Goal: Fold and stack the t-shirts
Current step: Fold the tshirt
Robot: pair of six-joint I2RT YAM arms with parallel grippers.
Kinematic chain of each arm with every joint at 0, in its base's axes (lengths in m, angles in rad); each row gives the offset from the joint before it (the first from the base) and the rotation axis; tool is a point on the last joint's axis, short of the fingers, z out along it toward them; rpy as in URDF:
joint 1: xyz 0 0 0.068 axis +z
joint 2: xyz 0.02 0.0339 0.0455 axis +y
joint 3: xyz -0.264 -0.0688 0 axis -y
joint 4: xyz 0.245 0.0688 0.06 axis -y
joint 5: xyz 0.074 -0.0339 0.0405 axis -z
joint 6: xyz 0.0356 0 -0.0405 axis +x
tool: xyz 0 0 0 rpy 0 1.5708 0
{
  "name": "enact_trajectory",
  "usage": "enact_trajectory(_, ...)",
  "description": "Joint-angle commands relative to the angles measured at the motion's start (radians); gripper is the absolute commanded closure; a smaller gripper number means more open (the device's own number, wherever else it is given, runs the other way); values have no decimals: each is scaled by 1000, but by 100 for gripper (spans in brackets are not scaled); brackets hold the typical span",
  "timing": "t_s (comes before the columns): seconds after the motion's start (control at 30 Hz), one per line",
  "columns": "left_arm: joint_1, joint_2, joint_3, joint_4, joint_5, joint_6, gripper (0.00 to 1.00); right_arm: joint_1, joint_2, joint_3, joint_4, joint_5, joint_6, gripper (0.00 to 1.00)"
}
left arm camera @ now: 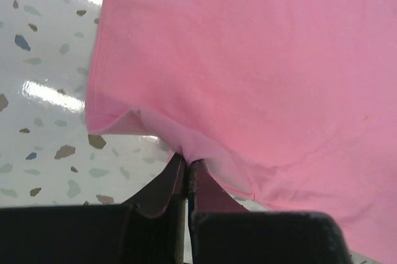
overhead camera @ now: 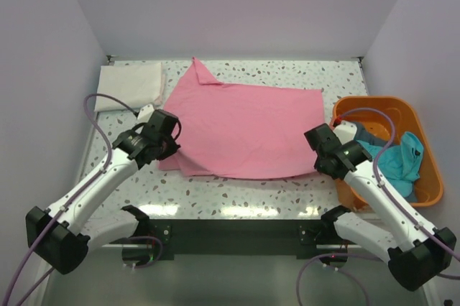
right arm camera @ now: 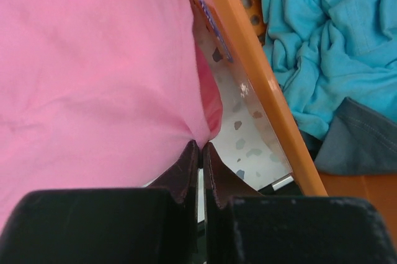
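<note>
My left gripper carries the pink t-shirt's near edge outward over the flat pink cloth beyond it next and releases it there, since the t-shirt lies spread open.
The pink t-shirt (overhead camera: 244, 130) lies spread across the middle of the table. My left gripper (overhead camera: 170, 149) is shut on its near left edge (left arm camera: 186, 146). My right gripper (overhead camera: 321, 154) is shut on its near right edge (right arm camera: 201, 131), beside the basket wall. A folded white t-shirt (overhead camera: 129, 85) lies at the far left corner. The teal t-shirt (overhead camera: 399, 162) and a grey t-shirt (right arm camera: 363, 143) lie crumpled in the orange basket (overhead camera: 424, 133); the teal one also shows in the right wrist view (right arm camera: 322, 41).
The orange basket's rim (right arm camera: 248, 59) runs close to my right gripper. White walls enclose the table on the left, back and right. Bare speckled tabletop (overhead camera: 237, 191) shows in front of the pink shirt.
</note>
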Motion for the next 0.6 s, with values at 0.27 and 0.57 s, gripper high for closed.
enact_trajectory(0.27,60,233,222,223,-129,156,100,-4,207,174,116,187,-49,100)
enact_trajectory(0.57,123,441,317,378,-54,291,100,-53,370,249,188,213,-102,100)
